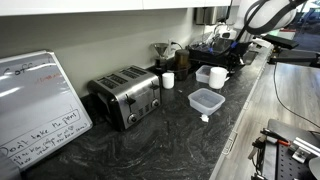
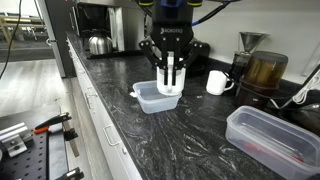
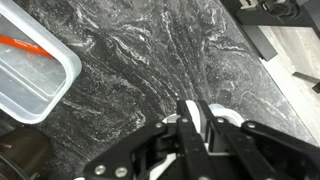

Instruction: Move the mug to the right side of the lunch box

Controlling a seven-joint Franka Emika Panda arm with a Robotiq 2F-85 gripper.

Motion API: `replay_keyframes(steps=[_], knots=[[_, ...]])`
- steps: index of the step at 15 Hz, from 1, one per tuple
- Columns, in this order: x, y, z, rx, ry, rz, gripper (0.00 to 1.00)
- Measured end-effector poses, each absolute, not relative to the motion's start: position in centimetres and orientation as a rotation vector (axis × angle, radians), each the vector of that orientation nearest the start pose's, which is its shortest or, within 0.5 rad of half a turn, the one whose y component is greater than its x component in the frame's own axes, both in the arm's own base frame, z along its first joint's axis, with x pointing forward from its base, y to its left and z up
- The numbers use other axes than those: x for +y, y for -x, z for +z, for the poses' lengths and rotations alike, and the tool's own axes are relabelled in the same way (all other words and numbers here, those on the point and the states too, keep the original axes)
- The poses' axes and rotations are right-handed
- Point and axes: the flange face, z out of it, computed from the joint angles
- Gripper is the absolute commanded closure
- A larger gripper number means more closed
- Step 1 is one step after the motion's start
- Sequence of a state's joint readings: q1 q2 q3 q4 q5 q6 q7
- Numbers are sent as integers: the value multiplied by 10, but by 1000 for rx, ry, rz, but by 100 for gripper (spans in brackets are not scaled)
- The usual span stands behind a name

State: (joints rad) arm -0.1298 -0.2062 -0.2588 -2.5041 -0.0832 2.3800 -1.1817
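My gripper will move toward the container with the orange item, then lower to the clear, bare counter beside the lunch box.
The mug (image 2: 171, 88) is a plain white cylinder, seen right beside the clear open lunch box (image 2: 152, 98) in both exterior views. It also shows in an exterior view (image 1: 218, 78) next to the lunch box (image 1: 203, 74). My gripper (image 2: 172, 78) comes straight down on the mug, with its fingers closed over the rim. In the wrist view the fingers (image 3: 197, 125) clamp the mug's white rim (image 3: 225, 122). The mug hangs above the counter.
A smaller white cup with a handle (image 2: 218, 82) stands near a coffee dripper (image 2: 250, 42). A second clear container (image 2: 270, 135) holds an orange item and also shows in the wrist view (image 3: 30, 75). A toaster (image 1: 125, 97) and a whiteboard (image 1: 35, 105) stand on the dark marbled counter.
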Motion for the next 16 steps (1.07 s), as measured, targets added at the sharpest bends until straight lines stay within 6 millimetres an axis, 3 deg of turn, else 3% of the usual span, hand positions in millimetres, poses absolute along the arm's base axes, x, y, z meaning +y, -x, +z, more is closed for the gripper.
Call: replay_keyframes(steps=[3, 10, 13, 16], knots=[[-184, -423, 357, -1257, 2894, -123, 97], [-203, -442, 323, -1133, 2859, -157, 97], [-215, -441, 333, -1110, 2889, -184, 97], [-234, -434, 355, -1092, 2945, -210, 97]])
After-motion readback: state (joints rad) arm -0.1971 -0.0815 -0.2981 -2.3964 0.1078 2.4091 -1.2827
